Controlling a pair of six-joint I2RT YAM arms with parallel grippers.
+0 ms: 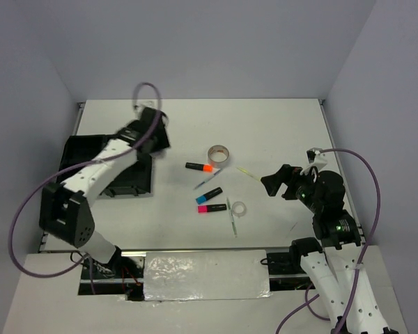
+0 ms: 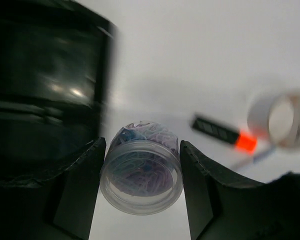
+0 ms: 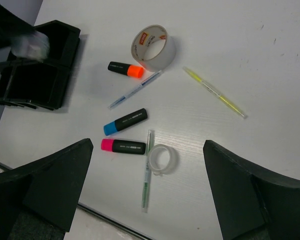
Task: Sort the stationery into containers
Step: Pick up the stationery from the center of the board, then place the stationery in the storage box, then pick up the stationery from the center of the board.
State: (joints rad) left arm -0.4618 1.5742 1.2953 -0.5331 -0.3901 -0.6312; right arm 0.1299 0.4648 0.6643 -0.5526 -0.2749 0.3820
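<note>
My left gripper swings to the left in the top view next, over the black tray's section by the grey wall [image 1: 85,149], as the jar [image 1: 159,152] hangs outside the tray.
My left gripper [image 2: 141,150] is shut on a clear round jar of coloured paper clips [image 2: 141,175], held in the air by the right edge of the black divided tray [image 2: 45,75] [image 1: 136,179]. In the top view that gripper [image 1: 157,132] hangs over the tray's far right corner. On the table lie an orange highlighter [image 3: 125,69], a blue highlighter [image 3: 125,121], a pink highlighter [image 3: 123,146], a large tape roll [image 3: 152,46], a small clear tape roll [image 3: 162,159] and thin pens [image 3: 147,175]. My right gripper [image 1: 277,184] stands open above the table, right of the stationery, holding nothing.
A blue-tipped pen [image 3: 135,89] lies between the orange and blue highlighters, and a yellow pen [image 3: 215,92] lies apart to the right. The table's near edge [image 3: 105,217] runs just below the green pen. Grey walls enclose the table.
</note>
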